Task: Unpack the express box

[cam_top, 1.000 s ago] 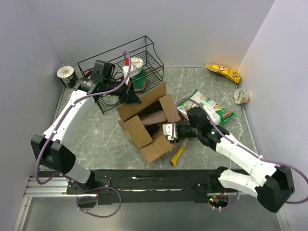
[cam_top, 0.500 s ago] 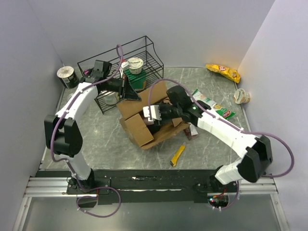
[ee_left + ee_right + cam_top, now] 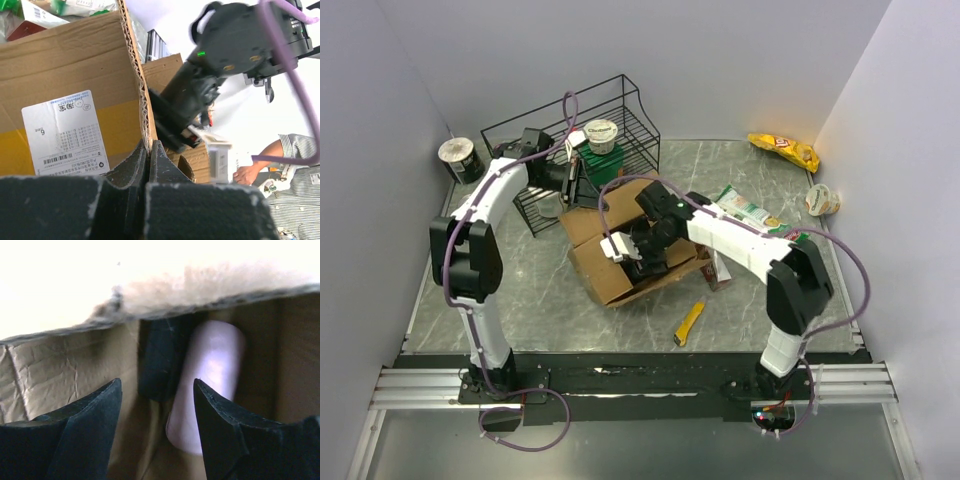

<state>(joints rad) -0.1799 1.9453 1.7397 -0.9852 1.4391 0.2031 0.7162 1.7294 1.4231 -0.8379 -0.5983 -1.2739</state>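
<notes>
The dark object lies beside the lilac roll, so my right gripper goes deeper down to the object's near end (image 3: 156, 380) next.
The express box (image 3: 603, 270), a brown cardboard carton with its flaps spread, lies mid-table. My left gripper (image 3: 586, 187) is shut on the edge of its rear flap; in the left wrist view the jaws (image 3: 148, 146) pinch the corrugated edge beside a white and yellow label (image 3: 64, 133). My right gripper (image 3: 638, 258) reaches down into the carton. In the right wrist view it (image 3: 157, 385) stands open and holds nothing. A pale lilac roll (image 3: 210, 385) and a dark object (image 3: 160, 360) lie just beyond its tips inside the box (image 3: 60, 365).
A black wire rack (image 3: 620, 110) behind the box holds a lidded cup (image 3: 601, 133). Another cup (image 3: 457, 153) stands far left. A green snack bag (image 3: 760, 218), yellow chip bag (image 3: 783, 148) and cup (image 3: 823, 200) lie to the right. A yellow knife (image 3: 689, 323) lies near the front.
My right arm has swung left from beside the box and dipped into it, its jaws spreading wider. The left gripper kept its hold on the flap and shifted slightly.
</notes>
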